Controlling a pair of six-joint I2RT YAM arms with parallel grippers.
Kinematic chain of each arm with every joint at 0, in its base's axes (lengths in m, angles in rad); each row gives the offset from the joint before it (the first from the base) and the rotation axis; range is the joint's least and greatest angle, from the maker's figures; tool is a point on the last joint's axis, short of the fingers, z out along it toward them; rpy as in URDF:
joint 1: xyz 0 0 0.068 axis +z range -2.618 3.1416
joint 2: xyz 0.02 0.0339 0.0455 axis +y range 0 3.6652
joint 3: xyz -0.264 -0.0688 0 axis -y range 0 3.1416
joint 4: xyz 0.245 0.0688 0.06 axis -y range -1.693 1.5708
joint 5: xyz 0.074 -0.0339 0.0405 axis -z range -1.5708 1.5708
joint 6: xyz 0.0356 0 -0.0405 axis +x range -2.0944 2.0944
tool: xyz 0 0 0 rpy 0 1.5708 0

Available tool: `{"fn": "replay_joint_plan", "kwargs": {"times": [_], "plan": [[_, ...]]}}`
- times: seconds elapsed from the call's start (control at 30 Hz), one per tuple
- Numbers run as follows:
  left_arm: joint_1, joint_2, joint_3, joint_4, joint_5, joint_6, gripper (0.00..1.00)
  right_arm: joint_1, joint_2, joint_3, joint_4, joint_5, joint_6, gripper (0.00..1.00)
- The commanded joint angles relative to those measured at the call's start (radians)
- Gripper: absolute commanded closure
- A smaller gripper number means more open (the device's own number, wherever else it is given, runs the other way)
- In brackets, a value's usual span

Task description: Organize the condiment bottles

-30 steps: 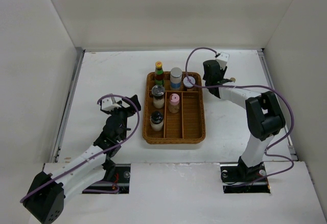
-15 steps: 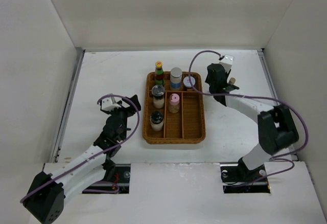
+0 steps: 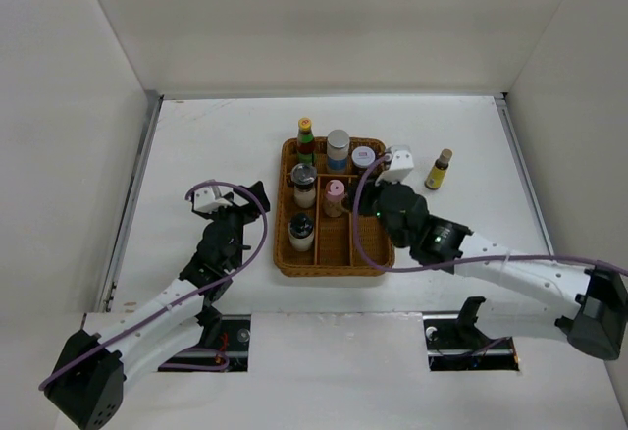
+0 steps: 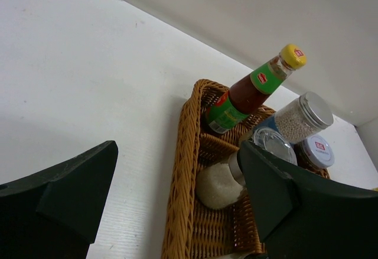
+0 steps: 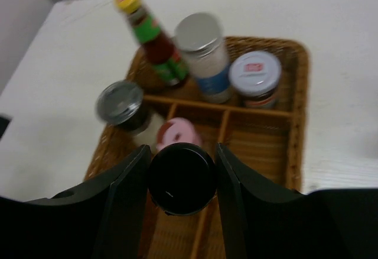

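The bare bottom of the tray before the pink-capped bottle is to the left of my right gripper in the top view and below it, so I need to move my right gripper that way, lower it and let go.
A brown wicker tray (image 3: pixel 381 253) holds several condiment bottles: a green one with an orange cap (image 3: pixel 305 139), a grey-lidded jar (image 3: pixel 338 149), a white-lidded jar (image 3: pixel 364 158), a pink-capped bottle (image 3: pixel 336 197) and two dark-lidded shakers (image 3: pixel 304 185). My right gripper (image 5: pixel 181 177) hangs over the tray's middle, shut on a black-capped bottle (image 5: pixel 181 176). In the top view that gripper (image 3: pixel 384 204) hides the held bottle. A small yellow bottle (image 3: pixel 439 169) stands on the table right of the tray. My left gripper (image 4: pixel 177 211) is open and empty beside the tray's left rim (image 4: pixel 180 170).
White walls close in the table on the left, back and right. The right arm (image 3: pixel 510 271) stretches high across the table from the right of the tray. The left arm (image 3: pixel 211 258) lies to the tray's left.
The right arm has swung from behind the tray's back right corner over the tray's middle. The small yellow bottle it partly hid now shows in full. The left arm has not moved.
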Motion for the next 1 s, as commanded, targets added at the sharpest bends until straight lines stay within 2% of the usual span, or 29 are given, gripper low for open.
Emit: {"fn": "replay_joint_plan", "kwargs": {"times": [0.0, 0.17, 0.33, 0.53, 0.6, 0.67, 0.7, 0.83, 0.97], "plan": [[0.017, -0.01, -0.004, 0.051, 0.005, -0.009, 0.16, 0.098, 0.028, 0.003, 0.026, -0.046, 0.061, 0.64], [0.029, -0.016, -0.009, 0.049, 0.003, -0.009, 0.16, 0.179, 0.124, -0.02, 0.098, -0.056, 0.079, 0.63], [0.031, -0.008, -0.007, 0.052, 0.003, -0.009, 0.16, 0.19, 0.223, -0.052, 0.162, -0.028, 0.07, 0.63], [0.031, -0.007, -0.006, 0.052, 0.0, -0.009, 0.16, 0.198, 0.283, -0.074, 0.164, 0.004, 0.079, 0.6], [0.031, -0.007, -0.006, 0.052, 0.0, -0.009, 0.16, 0.206, 0.286, -0.082, 0.164, 0.009, 0.085, 0.5], [0.032, 0.001, -0.003, 0.052, 0.0, -0.01, 0.16, 0.21, 0.278, -0.086, 0.164, 0.027, 0.085, 0.31], [0.032, 0.002, -0.003, 0.052, 0.003, -0.01, 0.16, 0.212, 0.27, -0.086, 0.162, 0.026, 0.084, 0.25], [0.029, -0.001, -0.003, 0.052, 0.002, -0.01, 0.16, 0.212, 0.2, -0.076, 0.133, 0.02, 0.056, 0.18], [0.029, -0.016, -0.009, 0.052, 0.003, -0.01, 0.16, 0.181, 0.025, -0.082, 0.096, 0.017, 0.029, 0.13]]}}
